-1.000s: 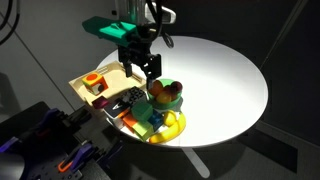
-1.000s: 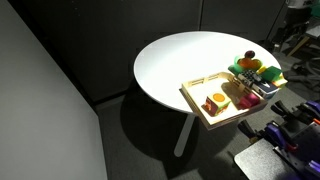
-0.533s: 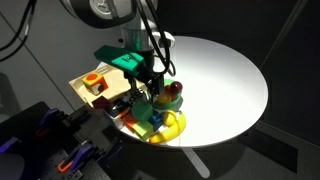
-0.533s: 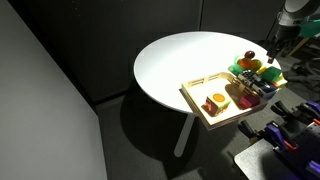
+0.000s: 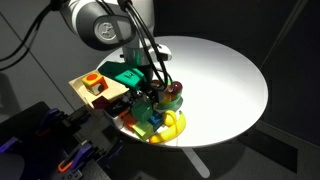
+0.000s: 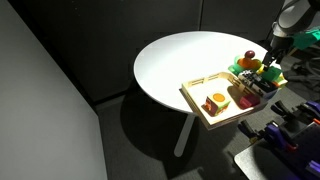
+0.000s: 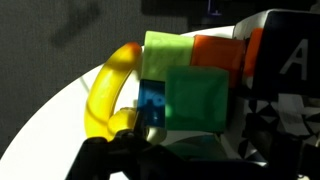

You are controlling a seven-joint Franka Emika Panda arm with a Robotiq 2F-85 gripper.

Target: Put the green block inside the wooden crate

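I will next lower my open gripper over the top of the green block [image 5: 151,119] [image 7: 195,98], with a finger on either side, and close on it, because the block is below.
The green block [image 7: 195,98] fills the middle of the wrist view, next to a blue block [image 7: 152,100], an orange block [image 7: 218,50] and a yellow banana [image 7: 103,92]. In an exterior view the green block [image 5: 151,119] lies in the cluster at the table's near edge. My gripper [image 5: 152,96] hangs low over that cluster, open, with its dark fingers [image 7: 185,152] to either side below the block. It also shows in an exterior view [image 6: 268,60]. The wooden crate [image 5: 84,80] sits beside the cluster and holds an orange and red item; its rim shows in an exterior view [image 6: 196,99].
A round fruit bowl [image 5: 170,93] with fruit stands right by the gripper, also seen in an exterior view [image 6: 250,66]. The white round table [image 5: 220,75] stretches away behind. Dark equipment [image 5: 50,140] lies below the table's near edge.
The arm has come down from above toward the block cluster and bowl. The blocks, bowl and crate have not moved.
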